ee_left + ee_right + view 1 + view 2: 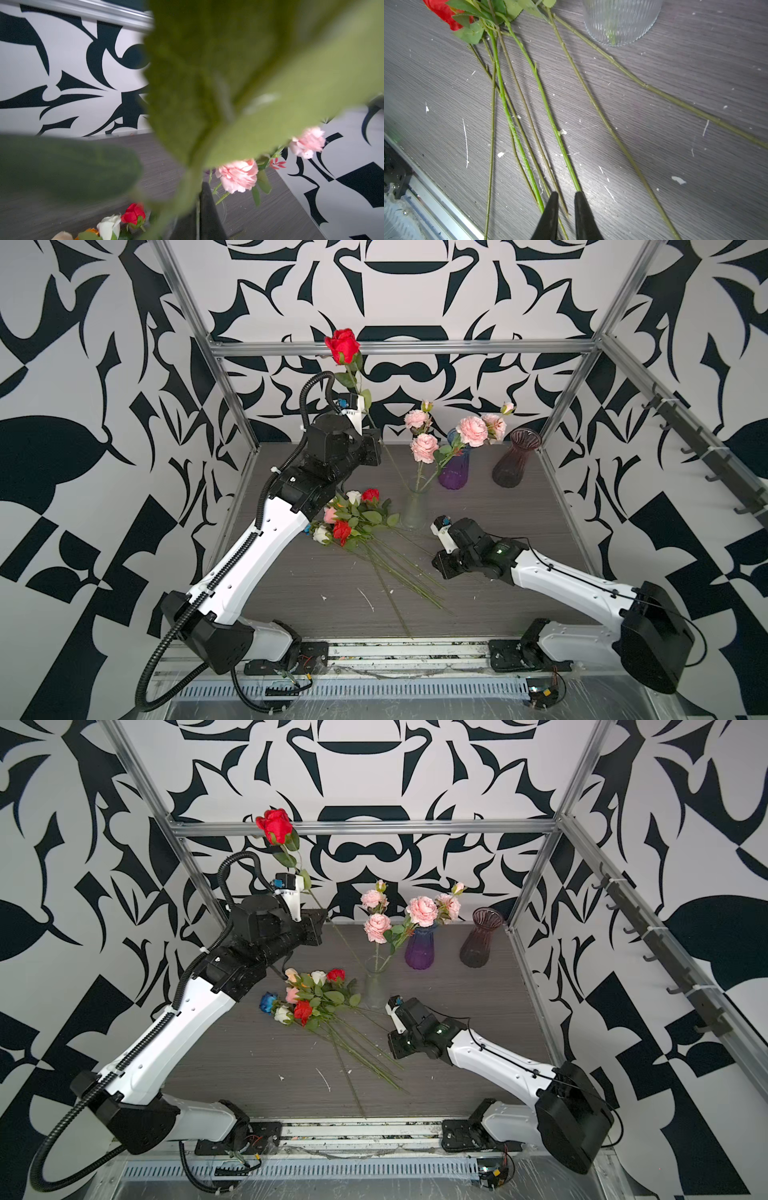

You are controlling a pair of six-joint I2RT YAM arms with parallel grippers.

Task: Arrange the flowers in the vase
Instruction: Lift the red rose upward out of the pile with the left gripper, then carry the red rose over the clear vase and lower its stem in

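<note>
My left gripper will move toward the clear vase's opening [417, 487], go down slightly and let go of the rose's green stem, because the rose [343, 346] leans away from the pink flowers.
My left gripper [379, 436] is raised at the back left and shut on the stem of a red rose [343, 346], whose bloom stands high against the wall. The stem slants down towards the mouth of the clear ribbed vase [414, 508]; I cannot tell whether its tip is inside. Pink ruffled flowers [424, 446] stand in that vase. More flowers [353, 518] lie in a pile left of it, stems fanned towards the front. My right gripper [564, 195] hangs low over the stem ends [548, 116], fingers a narrow gap apart, gripping nothing. Leaves [228, 83] block most of the left wrist view.
A purple vase [454, 468] and a dark plum vase [513, 460] stand behind the clear one, at the back right. Metal frame posts [232, 377] ring the table, and a rail [407, 651] runs along its front edge.
</note>
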